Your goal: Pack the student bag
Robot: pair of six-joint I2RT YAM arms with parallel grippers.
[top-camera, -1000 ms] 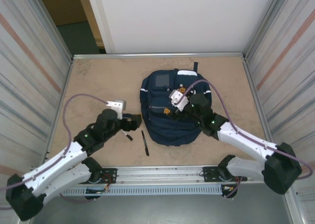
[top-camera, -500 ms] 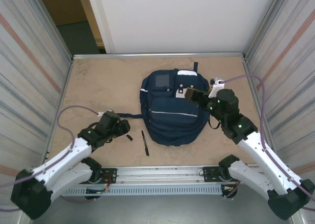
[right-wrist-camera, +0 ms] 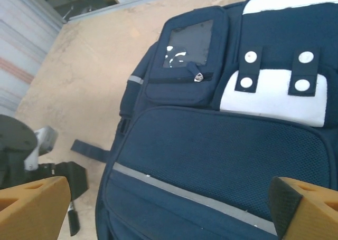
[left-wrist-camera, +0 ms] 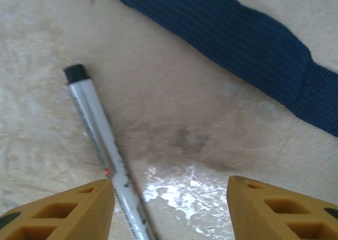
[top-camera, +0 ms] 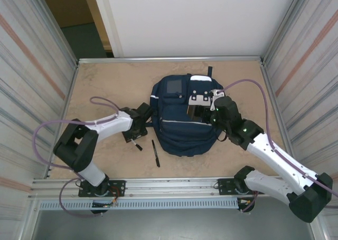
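Note:
I need to swing my open right gripper across the bag (top-camera: pixel 182 125) next and back toward my left gripper, onto the marker's near black end (top-camera: pixel 139 147), because that end sticks out uncovered.
The student bag (top-camera: pixel 182 125) lies flat in the middle of the table, a navy backpack with white patches (right-wrist-camera: pixel 274 95) and a reflective stripe (right-wrist-camera: pixel 195 197). My right gripper (top-camera: pixel 194 109) hovers over its front pocket, jaws wide open (right-wrist-camera: pixel 169 208) and nothing between them. My left gripper (top-camera: pixel 133 136) is low over the table beside the bag's left strap (left-wrist-camera: pixel 253 45). Its jaws (left-wrist-camera: pixel 169 208) stand apart around a silver marker with a black cap (left-wrist-camera: pixel 97 145), which lies on the table close to the left finger (left-wrist-camera: pixel 58 211) without being pinched.
A black pen (top-camera: pixel 156 153) lies on the table just left of the bag's lower edge. Metal walls enclose the table on the left and right, and a rail (top-camera: pixel 169 186) runs along the near edge.
The left arm has folded in and brought its gripper down over the marker beside the strap, its jaws narrowing. The right gripper has shifted slightly over the bag's front.

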